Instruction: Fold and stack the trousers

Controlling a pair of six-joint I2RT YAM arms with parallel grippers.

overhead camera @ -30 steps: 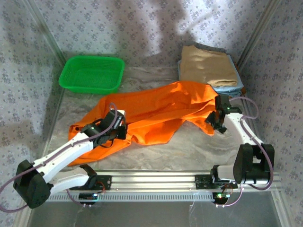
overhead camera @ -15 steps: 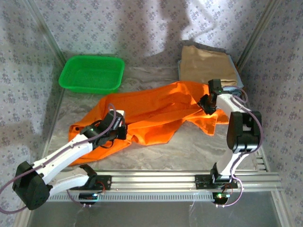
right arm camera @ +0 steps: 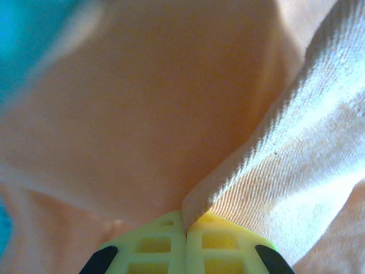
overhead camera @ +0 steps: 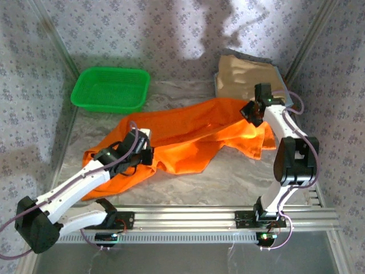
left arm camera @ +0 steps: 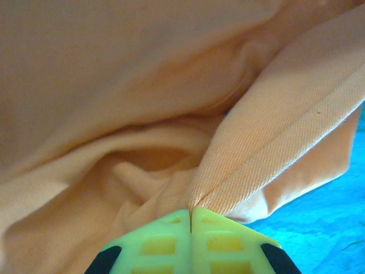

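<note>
The fold in my left gripper goes back to the bare tabletop by the metal rails next. The left gripper then releases the fold, opening the rumpled trousers.
The orange trousers (overhead camera: 188,134) lie rumpled across the middle of the table, stretched from the lower left to the upper right. My left gripper (overhead camera: 144,153) is at their lower left part, shut on a fold of the trousers (left arm camera: 256,154); the yellow-green fingertips (left arm camera: 165,234) meet with cloth pinched between them. My right gripper (overhead camera: 253,109) is at the upper right end, shut on a fold of the trousers (right arm camera: 274,165), its fingertips (right arm camera: 214,234) pressed together on the fabric.
A green basket (overhead camera: 112,89) stands at the back left. A tan folded garment (overhead camera: 248,77) lies on light blue folded garments (overhead camera: 285,98) at the back right, just behind the right gripper. Metal frame rails (overhead camera: 188,217) run along the near edge.
The right arm has swung from the trousers' lower right edge up to their upper right end and its gripper has shut on the cloth. The left gripper has stayed shut and barely moved.
</note>
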